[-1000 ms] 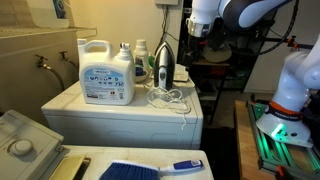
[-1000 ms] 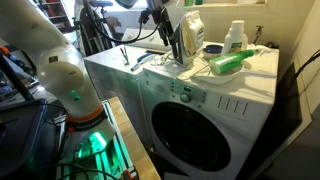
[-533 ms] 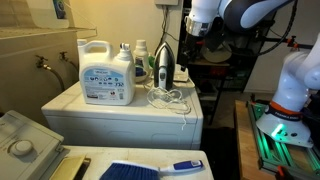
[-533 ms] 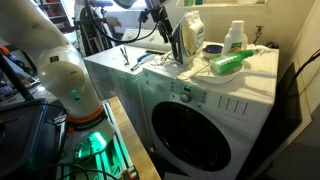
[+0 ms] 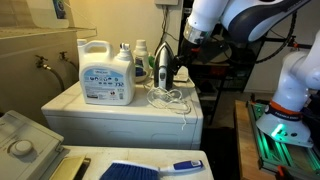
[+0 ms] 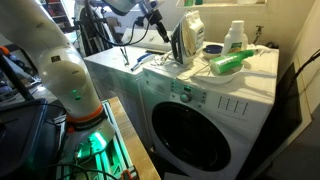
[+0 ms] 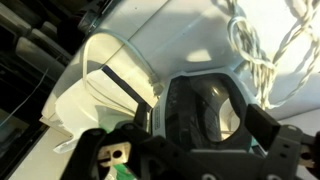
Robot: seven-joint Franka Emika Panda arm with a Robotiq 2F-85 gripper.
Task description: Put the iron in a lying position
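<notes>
The gripper moves outward and down toward the upright iron next, to bring its open fingers around the iron beside the cord.
The iron stands upright on its heel on top of the white washing machine. It is dark with a pale soleplate, and its white cord lies coiled in front of it. It also shows in an exterior view and fills the wrist view. My gripper hangs just above and beside the iron's top, also seen in an exterior view. In the wrist view the open jaws straddle the iron's dark handle without closing on it.
A large white detergent jug and smaller bottles stand beside the iron. A green bottle lies and a white bottle stands on the machine top. A blue brush lies in the foreground. A shelf rack stands behind.
The arm has swung down and towards the iron; the gripper now sits close over its top.
</notes>
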